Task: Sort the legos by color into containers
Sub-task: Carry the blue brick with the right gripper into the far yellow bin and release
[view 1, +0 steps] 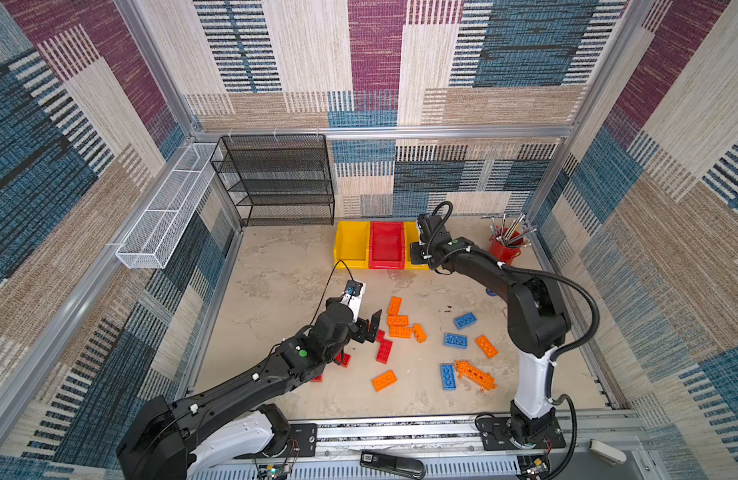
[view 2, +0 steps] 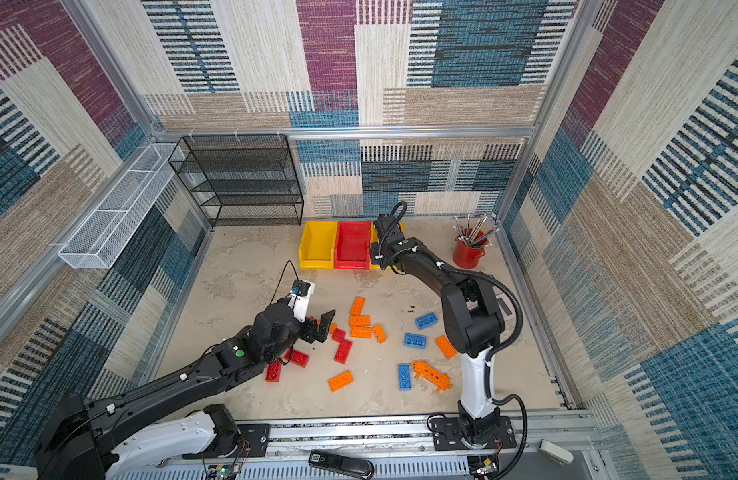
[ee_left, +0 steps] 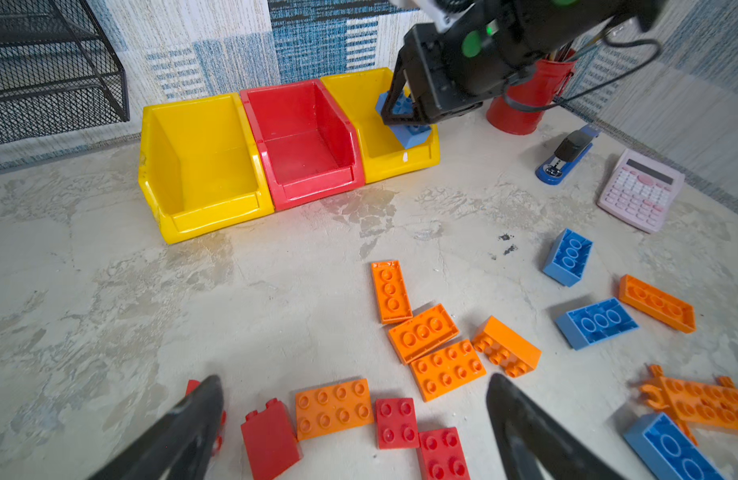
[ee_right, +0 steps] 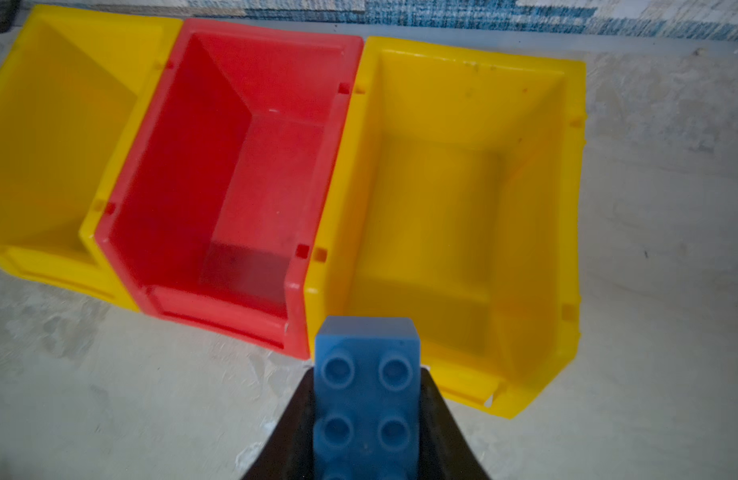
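The blue brick [ee_right: 367, 399] is hanging at the front rim of the bin. My right gripper should next move outward over the bottom of the yellow bin [ee_right: 434, 220] nearest the cup and let go of the brick.
Red, orange and blue legos lie scattered on the table, among them a spiky orange piece [view 1: 475, 375]. At the back stand three containers: a yellow bin [view 1: 350, 245], a red bin [view 1: 386, 245] and another yellow bin [ee_right: 571, 208]. Nothing shows inside them in the right wrist view. My right gripper [ee_right: 367, 374] is shut on a blue brick [ee_right: 367, 399], held above the front rim of the right-hand yellow bin. My left gripper [ee_left: 355, 384] hangs open above an orange brick [ee_left: 334, 407] and red bricks [ee_left: 396, 422], touching nothing.
A red cup of metal tools [view 1: 504, 249] stands right of the bins. A blue stapler [ee_left: 567, 153] and a pink calculator [ee_left: 641, 191] lie near it. A black wire shelf [view 1: 276, 183] and a white wire basket [view 1: 163, 220] sit at the back left.
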You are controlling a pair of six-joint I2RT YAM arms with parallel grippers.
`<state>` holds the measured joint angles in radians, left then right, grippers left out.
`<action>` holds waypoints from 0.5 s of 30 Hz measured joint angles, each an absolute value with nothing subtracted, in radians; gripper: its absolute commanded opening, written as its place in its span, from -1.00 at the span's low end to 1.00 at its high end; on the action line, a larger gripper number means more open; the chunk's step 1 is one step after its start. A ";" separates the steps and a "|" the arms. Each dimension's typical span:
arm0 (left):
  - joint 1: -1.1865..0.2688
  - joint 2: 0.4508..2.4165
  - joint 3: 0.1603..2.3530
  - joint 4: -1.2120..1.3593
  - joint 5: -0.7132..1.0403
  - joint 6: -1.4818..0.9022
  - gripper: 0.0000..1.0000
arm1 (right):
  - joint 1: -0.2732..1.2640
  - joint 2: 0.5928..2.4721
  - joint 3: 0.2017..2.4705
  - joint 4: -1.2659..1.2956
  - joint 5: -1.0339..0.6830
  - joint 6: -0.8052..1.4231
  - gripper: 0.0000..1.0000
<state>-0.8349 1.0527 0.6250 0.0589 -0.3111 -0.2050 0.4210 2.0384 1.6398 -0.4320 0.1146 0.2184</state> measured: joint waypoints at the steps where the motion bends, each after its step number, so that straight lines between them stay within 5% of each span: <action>1: -0.835 1.055 0.633 0.057 -0.311 -0.205 0.99 | 0.410 2.073 1.685 -0.437 0.113 0.215 -0.49; 15: -0.835 1.060 0.673 0.006 -0.318 -0.205 0.99 | 0.337 2.336 2.011 -0.514 0.064 0.182 -0.37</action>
